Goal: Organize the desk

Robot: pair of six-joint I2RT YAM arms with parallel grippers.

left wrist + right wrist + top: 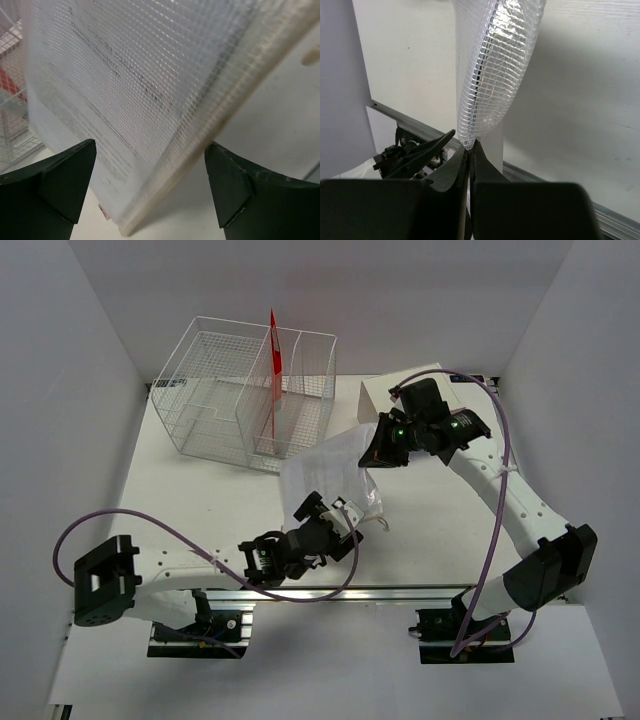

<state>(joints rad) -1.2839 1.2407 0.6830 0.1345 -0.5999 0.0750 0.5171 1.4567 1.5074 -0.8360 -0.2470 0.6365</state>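
Observation:
My left gripper will next ease its spread fingers onto the pouch's lower edge [154, 194] near the pouch's bottom corner and close, because that edge already hangs between them.
A translucent white mesh pouch [325, 465] with papers inside stands lifted off the white desk [200, 500] at its middle. My right gripper [372, 455] is shut on the pouch's upper right corner; in the right wrist view the fingers [470, 145] pinch the mesh [490, 75]. My left gripper [330, 512] is open at the pouch's lower edge. In the left wrist view the pouch [140, 90] hangs tilted between the spread fingers [150, 147], its bottom corner near the desk, touching neither finger.
A wire basket [240, 390] with a red folder [275, 360] upright in it stands at the back left; it also shows in the left wrist view [10, 135]. A white box stands behind the right arm. The metal rail [400, 592] runs along the front edge.

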